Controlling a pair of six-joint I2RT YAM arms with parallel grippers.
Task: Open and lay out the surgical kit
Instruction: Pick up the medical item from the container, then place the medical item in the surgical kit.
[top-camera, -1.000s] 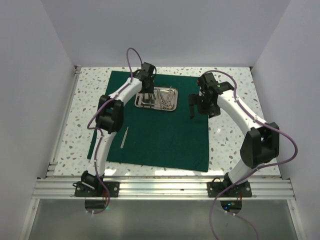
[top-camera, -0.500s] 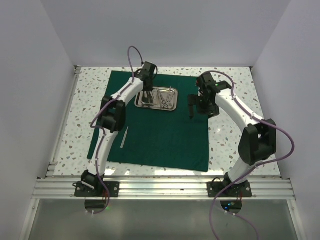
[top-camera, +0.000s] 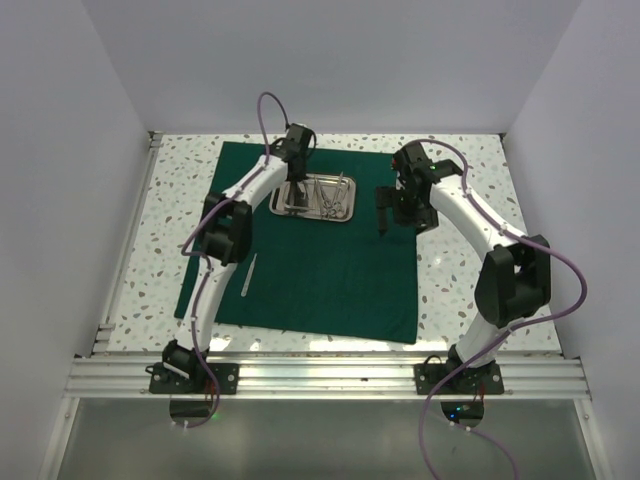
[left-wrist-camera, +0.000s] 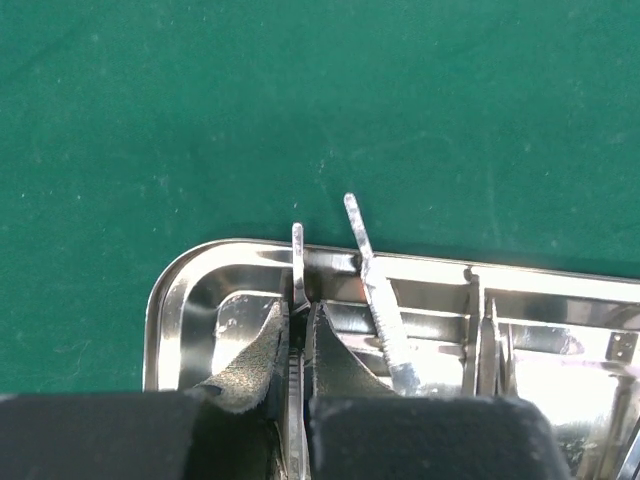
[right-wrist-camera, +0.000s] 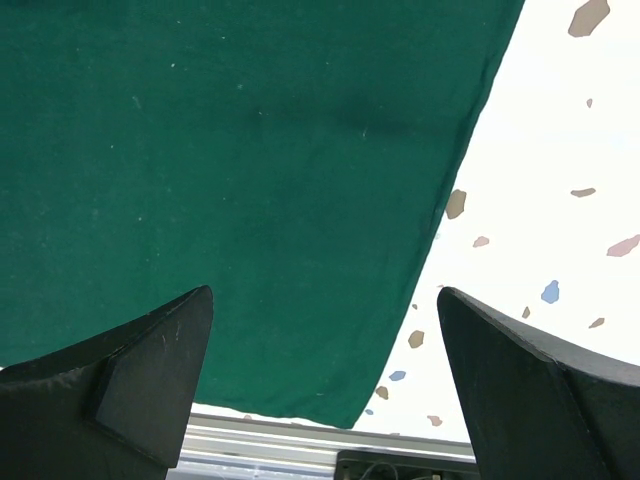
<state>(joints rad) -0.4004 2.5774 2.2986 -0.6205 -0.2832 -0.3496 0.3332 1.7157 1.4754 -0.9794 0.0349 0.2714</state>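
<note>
The bare cloth has room, so the left gripper should next move up from the tray, then back and down to the cloth next to the lone silver instrument and let go.
The dark green cloth lies spread open on the table. The steel tray sits on its far part and holds several thin silver instruments. My left gripper reaches down into the tray's left end. In the left wrist view it is shut on a thin silver instrument whose tip pokes over the tray rim. A second ridged instrument leans on the rim beside it. My right gripper hovers open and empty over the cloth's right part.
One silver instrument lies alone on the cloth's left part. The speckled table shows right of the cloth's edge. A metal rail runs along the near edge, and white walls enclose the table.
My left arm has shifted slightly further over the tray, with its gripper staying at the tray's left end. My right arm has barely moved; its gripper stays open.
</note>
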